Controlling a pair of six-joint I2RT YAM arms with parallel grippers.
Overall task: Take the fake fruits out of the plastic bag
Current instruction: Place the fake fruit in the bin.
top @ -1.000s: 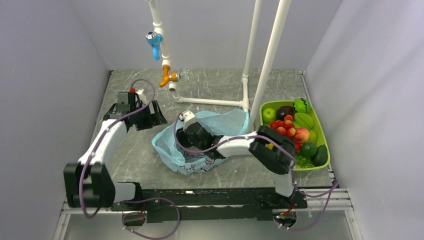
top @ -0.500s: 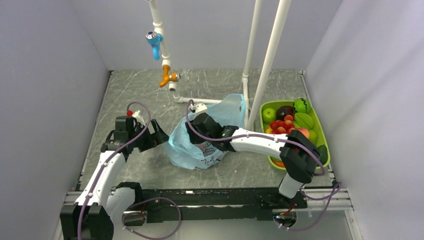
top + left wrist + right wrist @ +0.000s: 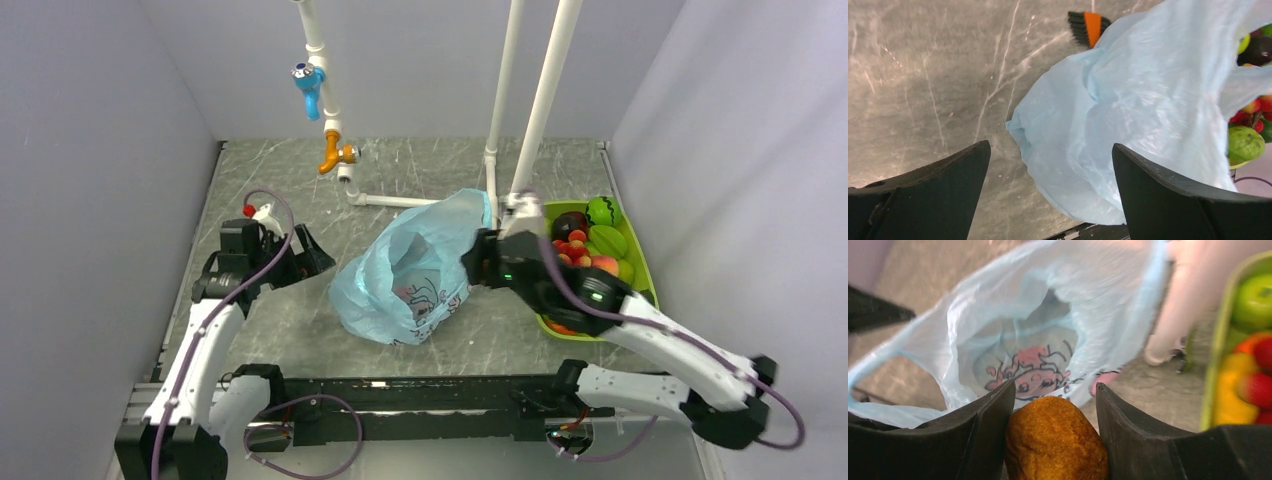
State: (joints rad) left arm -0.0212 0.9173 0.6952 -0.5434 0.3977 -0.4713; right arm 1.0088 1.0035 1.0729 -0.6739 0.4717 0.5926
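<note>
The robot will move its right gripper over the tray's far half (image 3: 589,233), to the gripper's right in the top view, and let go of the brown kiwi where fruits are already gathering.
The light-blue plastic bag (image 3: 410,270) stands open at the table's middle, and its pink-and-dark print (image 3: 1033,372) shows inside. I see no fruit inside it. My right gripper (image 3: 478,268) is at the bag's right rim, outside its mouth, shut on a brown fuzzy fruit (image 3: 1055,445) held between its fingers (image 3: 1055,390). My left gripper (image 3: 315,255) is open and empty, just left of the bag; the bag (image 3: 1148,115) covers the right part of the view beyond its fingers (image 3: 1050,145), with bare table at the left.
A green tray (image 3: 650,290) with several fake fruits (image 3: 585,250) sits at the right, close to my right arm. A white pipe frame (image 3: 535,110) stands behind the bag, with a blue tap (image 3: 308,80) and an orange tap (image 3: 335,152).
My right gripper has come out of the bag and swung right, holding the brown fruit. The bag has been pulled upright and open. My left gripper has shifted only a little.
</note>
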